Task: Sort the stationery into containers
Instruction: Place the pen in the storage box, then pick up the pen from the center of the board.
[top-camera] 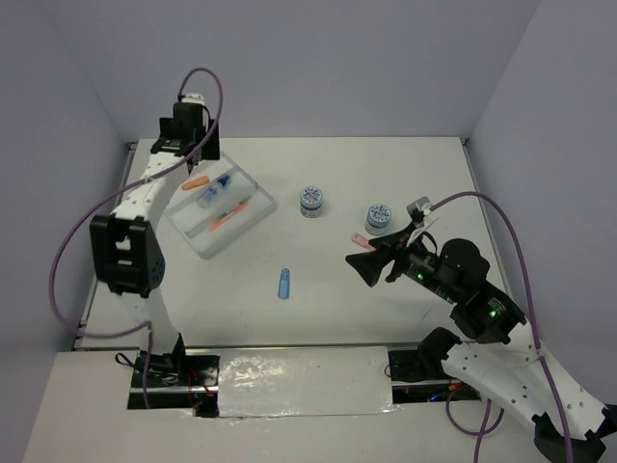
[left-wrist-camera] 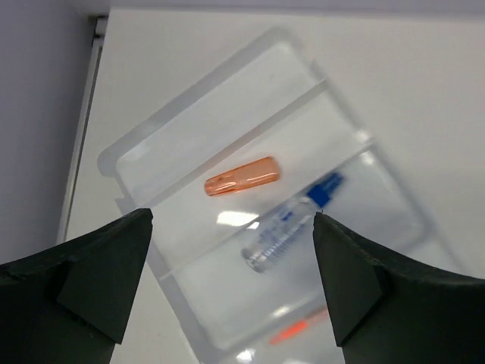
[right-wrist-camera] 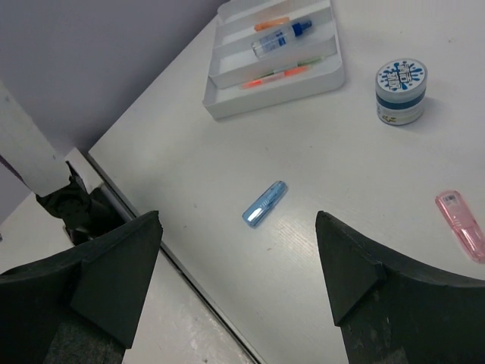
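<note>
The left gripper swings back from the tray's far end and down next, closing around the pen's middle [top-camera: 284,284], since the short blue pen lies loose outside the tray [top-camera: 202,237].
The white divided tray [top-camera: 202,237] lies at the back left. It holds an orange cap [left-wrist-camera: 241,176], a blue-capped clear bottle [left-wrist-camera: 292,222] and a thin orange pen [left-wrist-camera: 299,327], each in its own compartment. My left gripper [left-wrist-camera: 233,216] is open and empty, hovering above the tray's far end [top-camera: 193,154]. Two blue-white pots [top-camera: 311,201] [top-camera: 379,216] stand mid-table. A pink cap [top-camera: 360,238] and a blue cap [top-camera: 284,284] lie loose on the table. My right gripper [top-camera: 364,265] is open and empty, above the table between them; the blue cap [right-wrist-camera: 264,204] shows just beyond its fingertips.
Purple walls close the table at the back and both sides. A metal rail [top-camera: 125,154] runs along the left edge. A shiny strip [top-camera: 299,381] lines the near edge between the arm bases. The left arm's cable [top-camera: 67,251] loops outside the left edge.
</note>
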{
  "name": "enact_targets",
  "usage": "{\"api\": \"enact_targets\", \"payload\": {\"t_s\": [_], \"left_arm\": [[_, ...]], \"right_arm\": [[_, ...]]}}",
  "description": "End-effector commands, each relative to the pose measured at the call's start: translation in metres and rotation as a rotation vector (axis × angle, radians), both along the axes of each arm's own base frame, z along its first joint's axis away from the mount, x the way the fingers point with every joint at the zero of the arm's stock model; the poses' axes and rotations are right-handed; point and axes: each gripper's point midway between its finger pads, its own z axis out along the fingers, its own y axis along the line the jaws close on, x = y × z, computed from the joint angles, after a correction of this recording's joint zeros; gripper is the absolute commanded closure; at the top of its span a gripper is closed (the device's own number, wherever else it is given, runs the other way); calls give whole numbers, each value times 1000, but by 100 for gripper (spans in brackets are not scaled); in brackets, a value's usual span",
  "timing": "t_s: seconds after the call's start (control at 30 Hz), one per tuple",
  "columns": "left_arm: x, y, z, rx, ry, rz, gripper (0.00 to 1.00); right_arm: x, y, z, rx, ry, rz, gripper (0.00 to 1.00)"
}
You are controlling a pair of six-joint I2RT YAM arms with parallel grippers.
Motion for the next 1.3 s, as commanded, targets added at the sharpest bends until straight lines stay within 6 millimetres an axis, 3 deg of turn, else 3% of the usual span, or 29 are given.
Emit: {"api": "enact_targets", "payload": {"t_s": [0.0, 0.03, 0.1, 0.13, 0.17, 0.2, 0.23, 0.27, 0.3, 0.33, 0.37, 0.5, 0.6, 0.7, 0.77, 0.87, 1.03, 1.17, 1.27], "left_arm": [[-47, -54, 102, -333, -222, 18, 1], [-61, -77, 101, -377, -213, -19, 1], [-97, -101, 91, -442, -193, -48, 1], [-113, -128, 84, -456, -172, -103, 1], [-128, -141, 87, -486, -183, -122, 1], [-150, -163, 58, -484, -109, -150, 1], [-161, -172, 48, -481, -93, -153, 1], [-180, -179, 25, -493, -51, -141, 1], [-197, -204, 16, -504, -28, -197, 1], [-208, -207, 7, -493, -27, -182, 1], [-233, -222, -20, -508, 27, -180, 1], [-265, -254, -58, -524, 81, -225, 1], [-277, -273, -92, -418, 162, -234, 1], [-286, -288, -106, -372, 190, -240, 1], [-290, -294, -126, -353, 223, -223, 1], [-292, -287, -136, -319, 233, -188, 3], [-293, -277, -143, -299, 225, -151, 15], [-294, -273, -145, -291, 227, -142, 16], [-298, -270, -151, -283, 242, -140, 24]], "right_arm": [[1, -7, 33, 40, -68, -30, 11], [0, -8, 35, 44, -66, -34, 11], [-1, -12, 35, 42, -62, -49, 11], [-2, -15, 37, 43, -64, -59, 11], [-3, -18, 34, 32, -52, -66, 11], [-3, -22, 37, 32, -56, -84, 11], [-4, -24, 38, 28, -55, -93, 11], [-5, -27, 34, 13, -42, -101, 11], [-5, -30, 36, 11, -41, -114, 11], [-5, -32, 36, 8, -40, -120, 11], [-6, -33, 33, -1, -31, -126, 11], [-5, -29, 23, -9, 3, -112, 10], [-6, -21, 15, 1, 26, -79, 11], [-6, -16, 9, 12, 38, -68, 11], [-5, -15, 6, 12, 43, -67, 11], [-5, -16, 3, 4, 45, -68, 11], [-3, -15, 1, -14, 40, -67, 11], [-2, -14, 1, -11, 38, -61, 11], [-2, -13, 0, -9, 39, -61, 11]]}}
